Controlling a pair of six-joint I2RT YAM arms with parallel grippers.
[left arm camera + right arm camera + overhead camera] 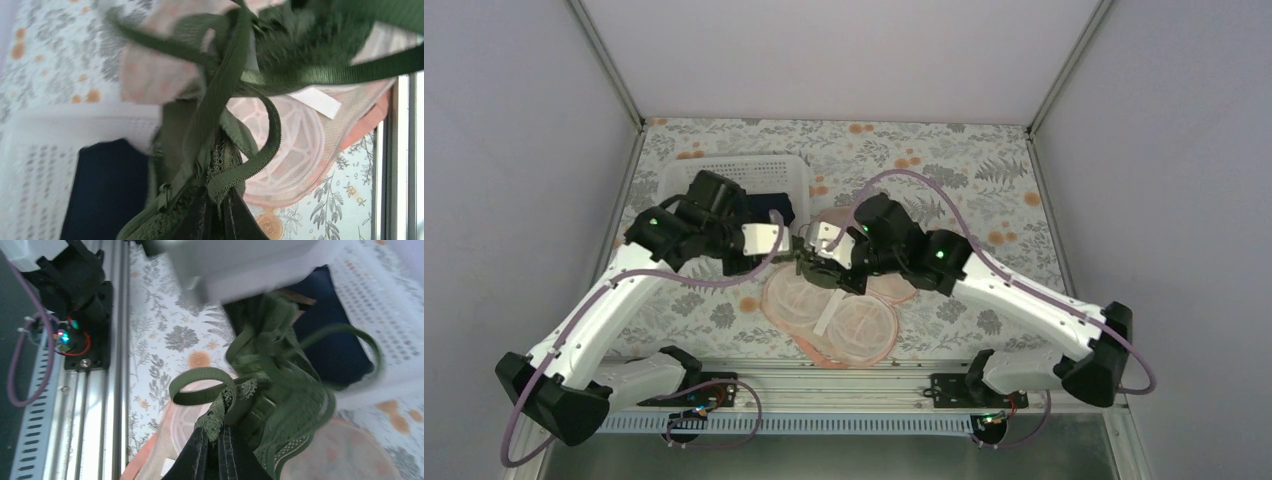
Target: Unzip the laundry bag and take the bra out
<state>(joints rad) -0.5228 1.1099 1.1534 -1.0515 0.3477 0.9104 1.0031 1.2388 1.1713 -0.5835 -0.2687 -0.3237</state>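
Note:
The bra point(816, 266) is hanging free above the open bag, so I will swing my left gripper outward over the white slotted basket point(762, 177), lower it inside and let go of the strap.
The peach-pink laundry bag point(836, 318) lies open on the table near the front edge, its white mesh inside showing point(295, 145). The olive-green bra point(816, 266) is bunched in the air above the bag's far end, between both grippers. My left gripper point(220, 200) is shut on a strap and lace edge of the bra point(250, 170). My right gripper point(218, 432) is shut on lace and a strap loop of the bra point(280, 390). The two grippers point(809, 250) almost meet.
A white slotted basket point(724, 172) stands at the back left with a navy-blue cloth point(769, 202) in it, just behind my left gripper. The metal rail point(844, 380) runs along the table's near edge. The table has a floral cover point(964, 180).

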